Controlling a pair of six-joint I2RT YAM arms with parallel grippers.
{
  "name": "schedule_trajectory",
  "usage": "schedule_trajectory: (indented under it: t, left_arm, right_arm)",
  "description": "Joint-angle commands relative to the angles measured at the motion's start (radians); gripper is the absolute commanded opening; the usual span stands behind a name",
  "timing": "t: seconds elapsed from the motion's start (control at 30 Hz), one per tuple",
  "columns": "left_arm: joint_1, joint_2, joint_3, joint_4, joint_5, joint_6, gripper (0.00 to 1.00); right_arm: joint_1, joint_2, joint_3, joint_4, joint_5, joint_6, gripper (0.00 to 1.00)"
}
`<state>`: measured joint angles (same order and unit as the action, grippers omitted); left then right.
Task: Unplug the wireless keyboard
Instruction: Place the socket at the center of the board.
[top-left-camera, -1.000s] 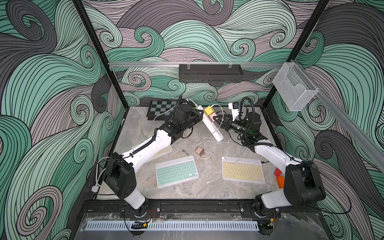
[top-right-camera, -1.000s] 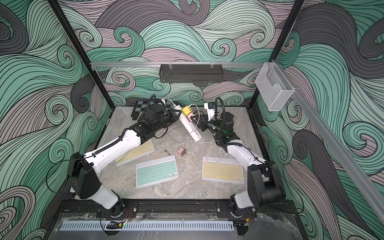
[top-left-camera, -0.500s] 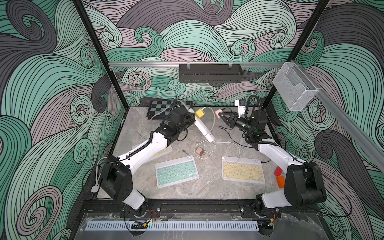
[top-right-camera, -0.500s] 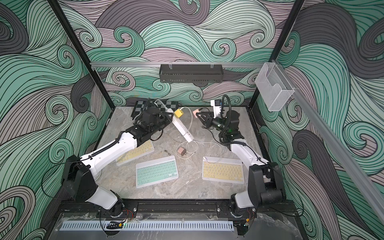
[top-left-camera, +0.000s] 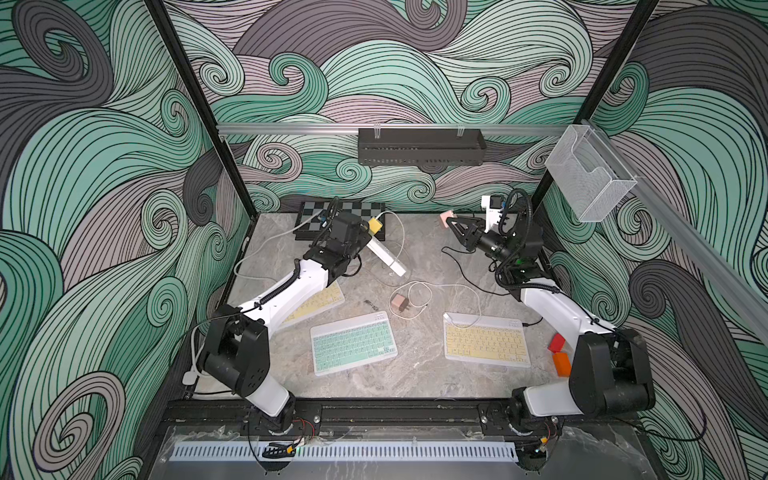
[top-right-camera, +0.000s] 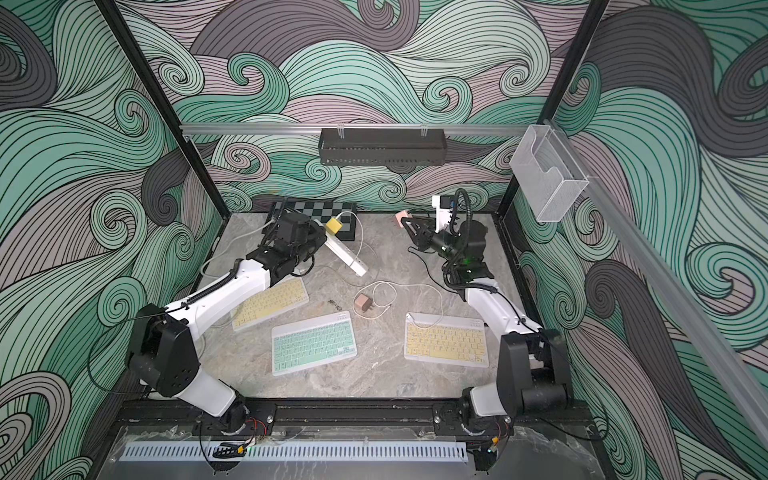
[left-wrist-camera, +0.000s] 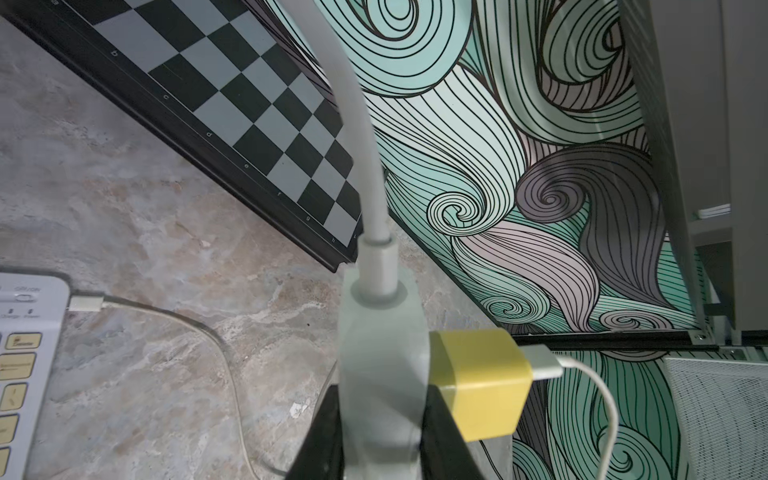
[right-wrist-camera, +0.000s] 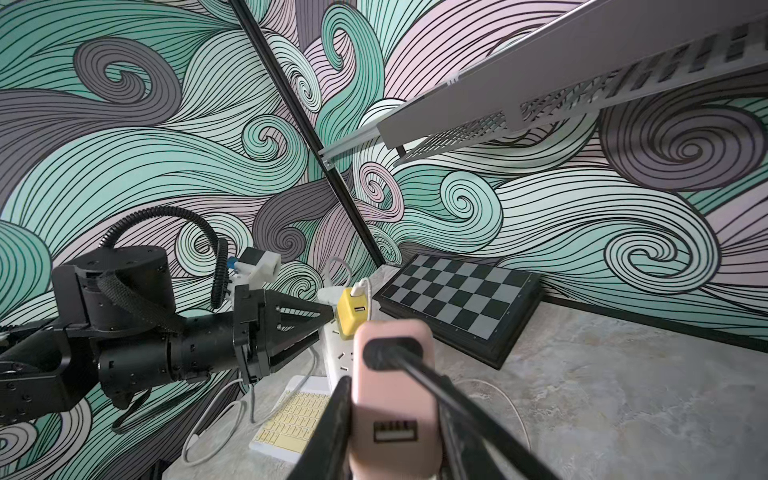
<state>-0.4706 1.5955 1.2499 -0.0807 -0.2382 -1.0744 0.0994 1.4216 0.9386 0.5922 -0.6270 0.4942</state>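
Observation:
The pink charger is unplugged, so my left gripper should next lower the power strip onto the bare tabletop by the chessboard (left-wrist-camera: 312, 336) below and release it.
My right gripper (top-left-camera: 451, 222) hangs above the back right of the table, shut on a pink charger (right-wrist-camera: 395, 399) with a black cable (right-wrist-camera: 440, 390) running from it. The charger is free of the white power strip (top-left-camera: 388, 258). My left gripper (left-wrist-camera: 382, 399) is shut on that strip's cord end, holding it tilted near the chessboard. A yellow charger (left-wrist-camera: 482, 386) with a white cable stays plugged into the strip. Three keyboards lie on the table: a yellow one (top-left-camera: 316, 301) under my left arm with a white cable in it, a green one (top-left-camera: 353, 343), and a yellow one (top-left-camera: 486, 345).
A chessboard (top-left-camera: 353, 210) lies at the back left. A brownish charger (top-left-camera: 400, 302) with a looped white cable sits mid-table. Red and orange blocks (top-left-camera: 559, 355) stand by my right arm's base. A black shelf (top-left-camera: 419, 145) and a clear bin (top-left-camera: 586, 183) hang on the walls.
The pink charger has come out of the power strip. My right gripper drew it back to the right, while my left gripper pulled the strip away to the left.

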Motion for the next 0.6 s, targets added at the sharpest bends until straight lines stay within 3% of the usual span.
schedule_trajectory:
  t: [0.0,0.23,0.57]
  left_arm:
    - [0.026,0.041,0.007,0.154,0.017,-0.019,0.0]
    - [0.071,0.128,0.02,0.191,0.041,-0.013,0.0]
    - [0.087,0.33,0.031,0.291,0.276,-0.015,0.0]
  right_arm:
    - [-0.024,-0.04,0.018,-0.039,0.032,0.04,0.0]
    - [-0.08,-0.07,0.085,-0.233,0.043,0.046,0.0]
    - [-0.088,-0.081,0.095,-0.437,0.006,0.011,0.0]
